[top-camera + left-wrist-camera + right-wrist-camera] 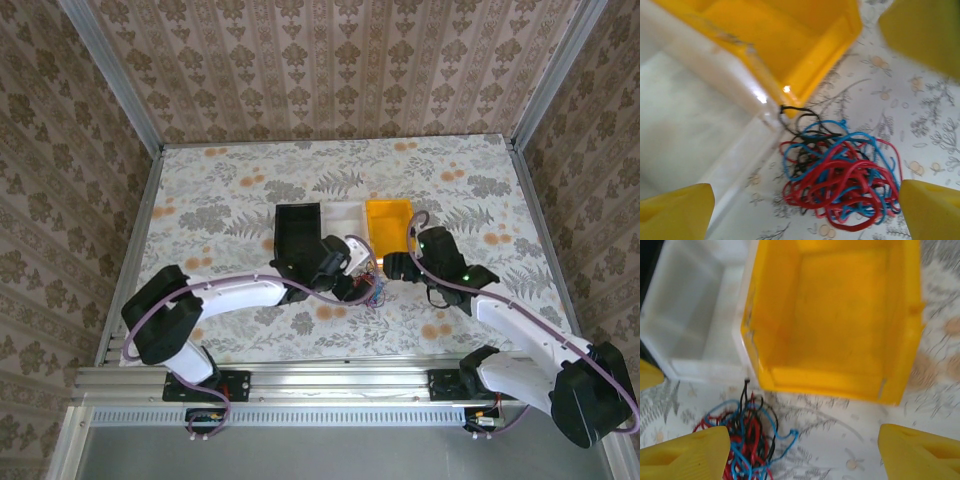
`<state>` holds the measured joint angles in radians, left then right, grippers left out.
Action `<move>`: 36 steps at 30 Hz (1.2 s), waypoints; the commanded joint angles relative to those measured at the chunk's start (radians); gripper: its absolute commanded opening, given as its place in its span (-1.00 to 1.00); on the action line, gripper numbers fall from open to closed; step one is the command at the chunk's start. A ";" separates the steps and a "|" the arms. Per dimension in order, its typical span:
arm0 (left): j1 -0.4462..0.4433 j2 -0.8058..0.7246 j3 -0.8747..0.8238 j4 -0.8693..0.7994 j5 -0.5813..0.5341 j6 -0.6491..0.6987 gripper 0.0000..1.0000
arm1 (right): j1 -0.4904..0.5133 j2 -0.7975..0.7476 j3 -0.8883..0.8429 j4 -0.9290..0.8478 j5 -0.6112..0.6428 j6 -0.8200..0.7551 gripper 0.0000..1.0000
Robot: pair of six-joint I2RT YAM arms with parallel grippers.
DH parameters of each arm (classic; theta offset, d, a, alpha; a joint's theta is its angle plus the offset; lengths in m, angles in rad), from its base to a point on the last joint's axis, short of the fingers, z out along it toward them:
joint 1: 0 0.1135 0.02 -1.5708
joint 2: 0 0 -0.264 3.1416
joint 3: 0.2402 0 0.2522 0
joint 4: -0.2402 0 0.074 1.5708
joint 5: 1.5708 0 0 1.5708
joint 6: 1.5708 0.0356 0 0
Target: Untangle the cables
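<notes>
My left gripper comes down onto the red wires of the tangle (372, 288) (840, 187) next, its fingers on either side of them, since they already lie between its wide-open yellow fingers.
The cables (372, 292) are a small tangle of red, blue and black wires lying on the floral table just in front of the yellow bin (388, 226). My left gripper (352, 284) hovers at their left side. In its wrist view the cables (840, 175) lie between its wide-open yellow fingers (675, 212), untouched. My right gripper (392, 268) is at their right, open. In its wrist view the cables (747, 440) sit beside its left finger (685, 455), partly hidden behind it. Bare table lies between that gripper's (802, 455) fingers.
A black bin (298, 230), a white bin (342, 222) and the yellow bin stand in a row behind the cables. The yellow bin (840, 315) and white bin (690, 315) are empty. A black cable end (785, 107) reaches the yellow bin's corner. The two grippers are close together.
</notes>
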<state>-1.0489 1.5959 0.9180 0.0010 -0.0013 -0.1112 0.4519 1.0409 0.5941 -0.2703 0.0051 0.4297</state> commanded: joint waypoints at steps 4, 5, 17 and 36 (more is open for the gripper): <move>-0.011 0.062 0.067 -0.069 0.081 0.061 0.76 | 0.016 -0.004 -0.035 -0.020 -0.046 0.046 0.56; -0.012 0.076 0.073 -0.076 0.087 0.062 0.68 | 0.016 -0.004 -0.041 -0.019 -0.046 0.048 0.55; 0.011 0.148 0.057 -0.035 0.156 0.034 0.09 | 0.031 0.071 -0.058 0.084 -0.158 0.027 0.24; 0.044 0.159 0.009 -0.026 0.184 0.017 -1.00 | 0.053 0.252 0.035 0.176 -0.305 -0.010 -0.32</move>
<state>-1.0103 1.7397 0.9485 -0.0147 0.1726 -0.0902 0.4919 1.2854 0.6003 -0.1196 -0.2447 0.4412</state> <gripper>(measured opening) 0.047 0.339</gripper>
